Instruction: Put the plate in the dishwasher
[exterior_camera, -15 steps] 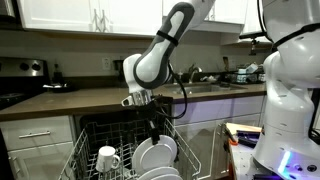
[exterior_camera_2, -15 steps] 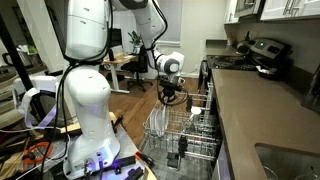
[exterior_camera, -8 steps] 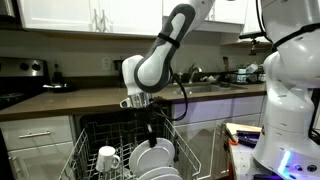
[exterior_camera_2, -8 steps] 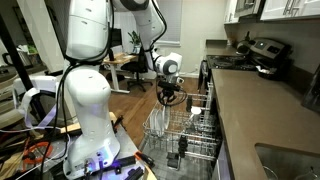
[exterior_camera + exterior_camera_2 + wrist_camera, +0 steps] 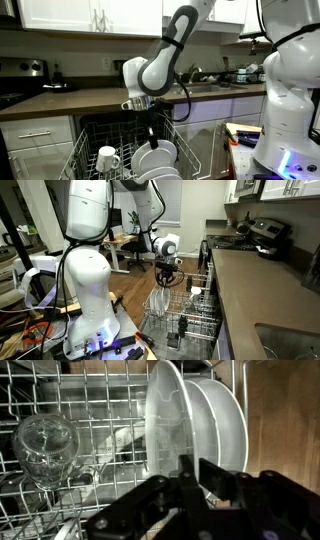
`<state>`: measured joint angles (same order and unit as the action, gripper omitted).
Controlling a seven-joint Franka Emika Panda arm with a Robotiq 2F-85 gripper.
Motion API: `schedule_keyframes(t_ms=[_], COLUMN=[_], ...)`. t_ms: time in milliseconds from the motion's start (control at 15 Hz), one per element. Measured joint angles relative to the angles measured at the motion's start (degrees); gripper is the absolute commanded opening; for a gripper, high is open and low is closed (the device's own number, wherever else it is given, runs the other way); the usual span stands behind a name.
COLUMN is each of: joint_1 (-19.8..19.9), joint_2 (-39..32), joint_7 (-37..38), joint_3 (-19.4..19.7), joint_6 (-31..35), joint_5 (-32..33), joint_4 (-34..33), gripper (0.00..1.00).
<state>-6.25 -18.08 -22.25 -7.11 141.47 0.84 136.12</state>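
The gripper should next lower the plate it is holding between the rack's wires and let go of the plate's rim, because the rack slot beside the other plates is below it.
The dishwasher's lower wire rack (image 5: 95, 150) is pulled out under the counter and also shows in an exterior view (image 5: 185, 315). Three white plates stand on edge between the tines. My gripper (image 5: 151, 132) reaches down from above and is closed on the top rim of the nearest plate (image 5: 152, 158). In the wrist view the gripper (image 5: 198, 468) has a narrow gap between its fingers, and the plate's (image 5: 165, 420) rim runs into it. The other plates stand just behind. In an exterior view the gripper (image 5: 167, 280) hangs over the plates (image 5: 160, 302).
A white mug (image 5: 107, 158) sits in the rack beside the plates. A clear glass (image 5: 45, 445) stands upside down among the tines. The counter (image 5: 60, 102) runs above the dishwasher, with a stove (image 5: 262, 235) on it. A white robot base (image 5: 88, 300) stands nearby.
The gripper and the held plate have sunk slightly lower into the rack. The mug and the other plates have not moved.
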Motion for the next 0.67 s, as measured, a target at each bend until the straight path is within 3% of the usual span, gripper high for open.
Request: schedule_keyframes(t_ms=[667], joint_1=[0.17], joint_2=[-2.28], joint_7=[0.08], joint_3=[0.0], joint_6=[-0.06], joint_5=[-0.01], joint_4=[0.02], gripper=[0.08])
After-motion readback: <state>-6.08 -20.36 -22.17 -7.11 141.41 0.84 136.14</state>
